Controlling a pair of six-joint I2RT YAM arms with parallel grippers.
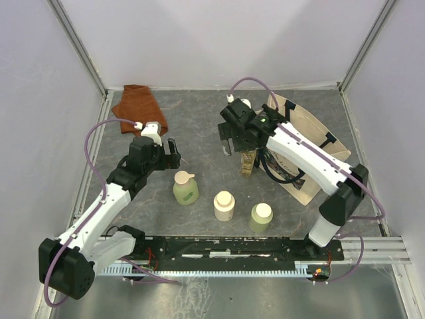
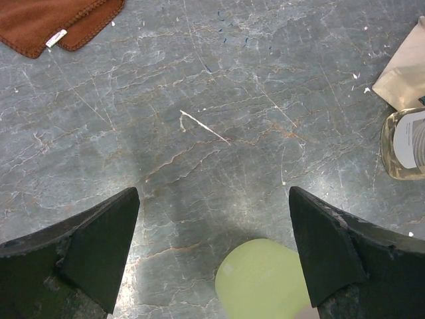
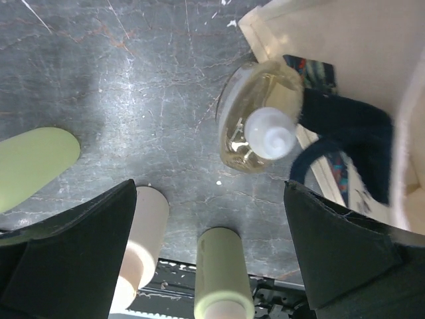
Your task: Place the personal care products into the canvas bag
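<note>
My right gripper will next move down and toward the bag to the amber bottle, then around the bottle's body under its cap [image 1: 248,162] [image 3: 257,119].
The tall clear amber bottle [image 1: 247,163] stands upright just left of the canvas bag [image 1: 312,143], which lies at the right with its navy handles [image 3: 345,126] beside the bottle. The pale green spout-capped bottle [image 1: 185,188], the cream-white bottle [image 1: 224,206] and the pale green cream-capped bottle [image 1: 261,217] stand in a row in front. My right gripper [image 1: 234,145] is open and empty, hovering above and just left of the amber bottle [image 3: 259,126]. My left gripper [image 1: 176,156] is open and empty just above the spout-capped bottle [image 2: 262,282].
A rust-brown folded cloth [image 1: 136,106] lies at the back left. The enclosure walls stand on three sides. The black rail with the arm bases [image 1: 232,249] runs along the near edge, just in front of the bottle row.
</note>
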